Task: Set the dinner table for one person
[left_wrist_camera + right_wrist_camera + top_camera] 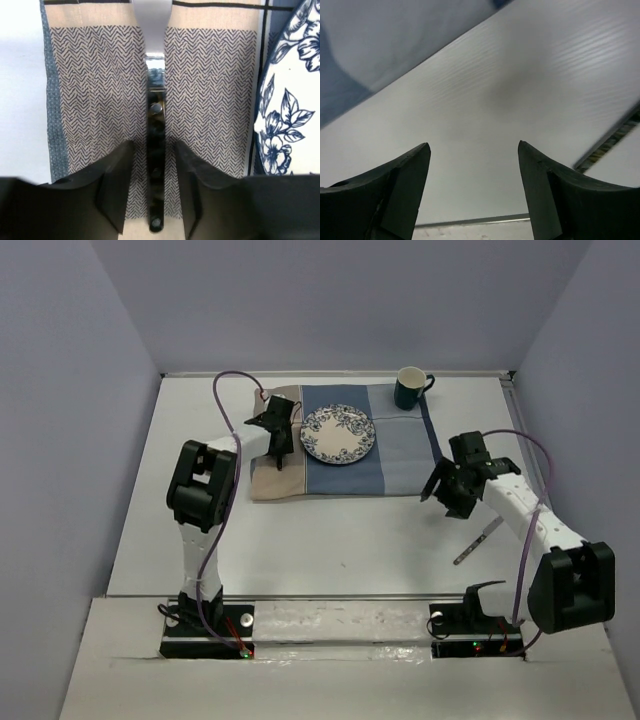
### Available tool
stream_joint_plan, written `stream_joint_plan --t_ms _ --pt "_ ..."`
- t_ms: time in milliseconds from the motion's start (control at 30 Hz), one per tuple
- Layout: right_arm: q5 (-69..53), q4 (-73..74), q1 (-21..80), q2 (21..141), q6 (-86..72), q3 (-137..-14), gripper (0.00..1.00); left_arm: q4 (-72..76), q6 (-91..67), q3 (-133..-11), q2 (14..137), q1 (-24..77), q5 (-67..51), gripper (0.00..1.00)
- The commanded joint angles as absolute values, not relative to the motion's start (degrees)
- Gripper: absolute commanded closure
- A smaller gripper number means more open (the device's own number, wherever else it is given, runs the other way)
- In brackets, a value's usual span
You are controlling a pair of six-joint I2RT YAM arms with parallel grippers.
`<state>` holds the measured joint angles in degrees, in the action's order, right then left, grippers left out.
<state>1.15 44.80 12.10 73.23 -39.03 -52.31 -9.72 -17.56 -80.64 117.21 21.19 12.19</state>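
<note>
I need to turn my right gripper next and move it back and down onto the knife's dark handle (469, 549) (610, 145), because the handle is below it, nearer my base, on the tabletop.
The white-grey dinner table (330, 530) carries a striped blue-and-beige mat (400, 465) with a blue-flowered plate (339, 434) on it. A dark green mug (410, 388) stands at the mat's far right corner. My left gripper (281, 445) hovers low over the mat's beige left part (210, 90). It is open (154, 147), and a black-handled piece of cutlery (156, 165) lies on the mat between the jaws with a gap on each side. My right gripper (440, 490) is open and empty (472, 146) above bare table (520, 75), just right of the mat.
A silver piece of cutlery (478, 542) lies on the table near the right arm. The plate's rim (290, 115) is close to the right of the left gripper. Grey walls enclose the table on three sides.
</note>
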Motion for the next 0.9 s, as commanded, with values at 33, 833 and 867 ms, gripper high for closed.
stream_joint_plan --t_ms 33,833,867 --pt "14.5 53.2 3.1 72.0 -42.2 -52.0 0.23 -6.9 -17.6 -77.0 111.4 20.8 15.5 0.21" --pt "15.6 57.7 -9.8 91.2 -51.2 -49.6 0.44 -14.2 -17.0 -66.1 72.0 25.8 -4.6 0.01" --pt "14.3 57.0 -9.8 92.2 -51.8 -49.2 0.46 -14.7 -16.7 -66.0 71.7 25.8 -4.0 0.01"
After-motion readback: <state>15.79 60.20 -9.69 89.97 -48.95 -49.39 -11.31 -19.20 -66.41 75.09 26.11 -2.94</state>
